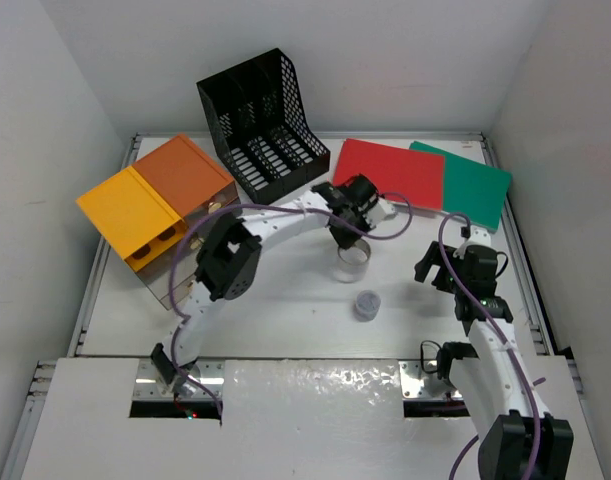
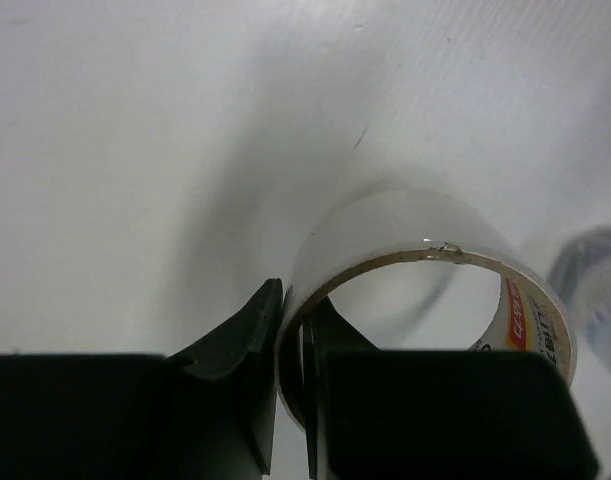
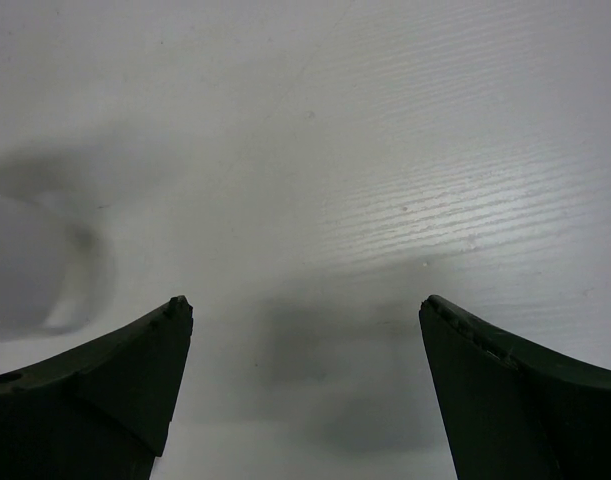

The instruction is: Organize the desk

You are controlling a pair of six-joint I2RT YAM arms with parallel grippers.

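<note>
The tape roll should go into that open clear drawer next, with my left gripper lifting, swinging over the orange-yellow box and lowering it.
The desk is a white tabletop with silver rails. My left gripper reaches to its middle and is shut on the wall of a clear tape roll. In the left wrist view one finger is outside the roll and one inside, pinching its left wall; my left gripper holds it just over the desk. My right gripper hovers at the right, open and empty; in the right wrist view only bare desk lies between its fingers.
A small clear lidded jar stands in front of the tape roll. A black mesh file rack stands at the back, an orange-yellow box at the left, and a red folder and a green folder at the back right.
</note>
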